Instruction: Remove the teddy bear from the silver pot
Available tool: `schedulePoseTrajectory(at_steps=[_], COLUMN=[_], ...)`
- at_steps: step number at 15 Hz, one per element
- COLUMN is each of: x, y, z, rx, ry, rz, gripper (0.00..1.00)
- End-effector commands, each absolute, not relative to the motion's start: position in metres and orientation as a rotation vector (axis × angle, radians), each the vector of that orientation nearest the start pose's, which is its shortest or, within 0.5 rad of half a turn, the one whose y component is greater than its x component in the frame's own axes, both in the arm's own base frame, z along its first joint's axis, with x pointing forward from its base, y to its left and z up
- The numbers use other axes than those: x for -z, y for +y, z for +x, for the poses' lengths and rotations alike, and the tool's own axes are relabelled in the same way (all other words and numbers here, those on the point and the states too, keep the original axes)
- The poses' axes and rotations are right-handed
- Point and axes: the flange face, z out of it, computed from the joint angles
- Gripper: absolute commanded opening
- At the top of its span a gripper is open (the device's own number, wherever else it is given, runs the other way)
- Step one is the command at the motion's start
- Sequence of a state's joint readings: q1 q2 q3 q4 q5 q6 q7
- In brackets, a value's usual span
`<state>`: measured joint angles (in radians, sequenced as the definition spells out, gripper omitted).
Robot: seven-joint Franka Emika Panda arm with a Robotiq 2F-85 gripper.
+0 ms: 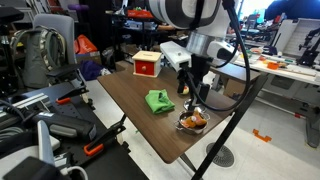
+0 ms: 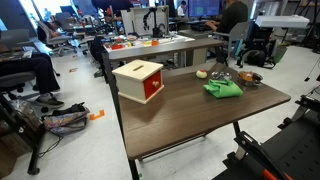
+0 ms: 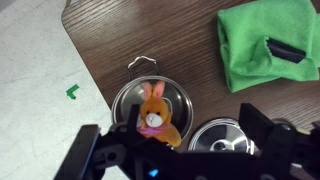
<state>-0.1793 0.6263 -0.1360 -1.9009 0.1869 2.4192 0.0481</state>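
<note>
The toy is below my gripper, inside the pot's rim. I should lower my gripper into the silver pot next, with its open fingers on both sides of the stuffed bunny's body [image 1: 196,119] [image 3: 156,119].
The stuffed bunny [image 3: 154,117], a small orange toy with long ears and a pink scarf, lies on its back inside the silver pot [image 3: 180,97] in the wrist view. My gripper [image 3: 175,142] is open above the pot, one dark finger on each side, not touching the toy. In an exterior view my gripper [image 1: 189,86] hangs over the pot [image 1: 184,125] near the table's front corner, with the stuffed bunny [image 1: 196,120] showing orange inside. The pot also shows small in an exterior view [image 2: 222,76].
A round metal lid [image 3: 220,137] lies beside the pot. A green cloth [image 3: 262,45] [image 1: 159,101] [image 2: 223,88] lies close by with a small dark thing [image 3: 286,50] on it. A red-and-tan box [image 1: 147,65] [image 2: 140,80] stands farther along the table. The table edge [image 3: 90,70] is near the pot.
</note>
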Motion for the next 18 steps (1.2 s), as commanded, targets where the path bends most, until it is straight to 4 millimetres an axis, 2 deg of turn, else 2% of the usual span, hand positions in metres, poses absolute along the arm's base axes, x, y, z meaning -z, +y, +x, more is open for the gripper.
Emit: schedulePoseTrajectory(at_steps=[1, 5, 11, 12, 13, 18], x=[-0.150, -0.144, -0.128, -0.125, -0.121, -0.109], y=[-0.203, -0.219, -0.232, -0.230, -0.229, -0.224], z=[0.588, 0.586, 0.598, 0.600, 0.602, 0.609], rx=[-0.118, -0.113, -0.088, -0.090, -0.092, -0.092], ry=[0.772, 0.818, 0.873, 0.864, 0.854, 0.840], rz=[-2.988, -2.967, -2.970, -2.976, -2.981, -2.989], gripper=[1.00, 1.00, 1.00, 0.75, 0.74, 0.34])
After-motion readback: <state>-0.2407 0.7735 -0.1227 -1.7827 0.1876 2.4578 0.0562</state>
